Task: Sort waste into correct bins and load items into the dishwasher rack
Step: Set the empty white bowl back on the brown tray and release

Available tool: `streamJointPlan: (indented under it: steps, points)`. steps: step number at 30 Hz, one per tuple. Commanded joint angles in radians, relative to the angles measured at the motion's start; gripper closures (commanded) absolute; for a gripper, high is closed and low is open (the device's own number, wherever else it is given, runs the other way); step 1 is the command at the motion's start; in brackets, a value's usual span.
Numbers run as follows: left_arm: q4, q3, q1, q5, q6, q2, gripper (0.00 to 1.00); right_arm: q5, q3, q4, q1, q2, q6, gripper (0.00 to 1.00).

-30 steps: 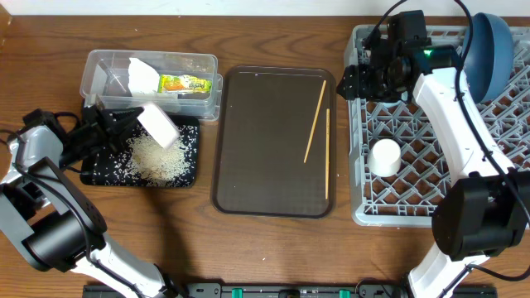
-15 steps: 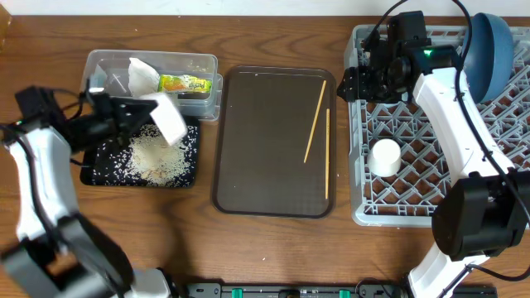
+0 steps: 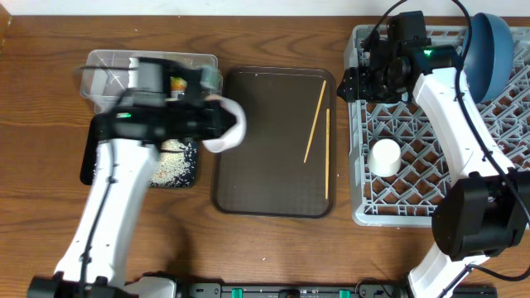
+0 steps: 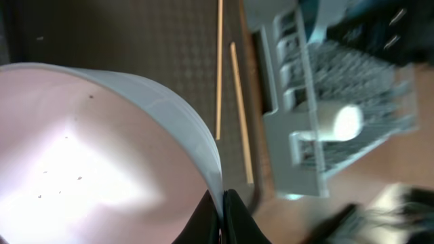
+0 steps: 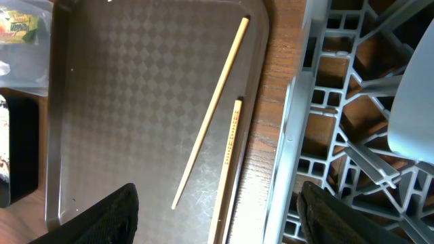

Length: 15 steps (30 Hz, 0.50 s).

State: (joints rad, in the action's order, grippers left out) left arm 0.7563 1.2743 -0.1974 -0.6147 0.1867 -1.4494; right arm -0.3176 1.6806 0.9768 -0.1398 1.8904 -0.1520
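Observation:
The tray's bare middle [image 3: 276, 152] is below my left gripper and to its right in the overhead view. I will carry the bowl [image 3: 229, 128] there next, lower it and release it.
My left gripper [image 3: 213, 124] is shut on the rim of the white bowl [image 3: 229, 128] and holds it tilted above the left edge of the brown serving tray [image 3: 265, 182]. The left wrist view shows the pinch [image 4: 224, 203] and the bowl's inside [image 4: 102, 156]. Two chopsticks [image 3: 315, 120] lie on that tray. My right gripper [image 3: 354, 83] is open and empty over the grey rack's [image 3: 431, 190] left rim; it also shows in the right wrist view [image 5: 224, 220]. The white cup [image 3: 383, 157] and dark blue dish [image 3: 490, 50] sit in the rack. Rice [image 3: 170, 165] lies on the black tray [image 3: 189, 178].
The clear tub [image 3: 99, 70] stands at the back left with the snack wrapper [image 3: 176, 83] in it. My left arm hides the napkin. The wrapper also shows in the right wrist view [image 5: 17, 26].
My left arm has swung right, carrying the white bowl from over the black tray to the brown tray's left edge. The right arm has not moved.

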Motion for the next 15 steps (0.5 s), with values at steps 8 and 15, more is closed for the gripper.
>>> streamJointPlan:
  steps: [8, 15]
  points:
    - [-0.059, 0.016, -0.326, 0.42, 0.003, -0.194, 0.94, -0.004, 0.007, 0.008, -0.004, -0.019, 0.011, 0.27]
    - [-0.075, 0.016, -0.362, 0.429, 0.022, -0.266, 0.87, -0.004, 0.007, 0.007, -0.004, -0.019, 0.011, 0.28]
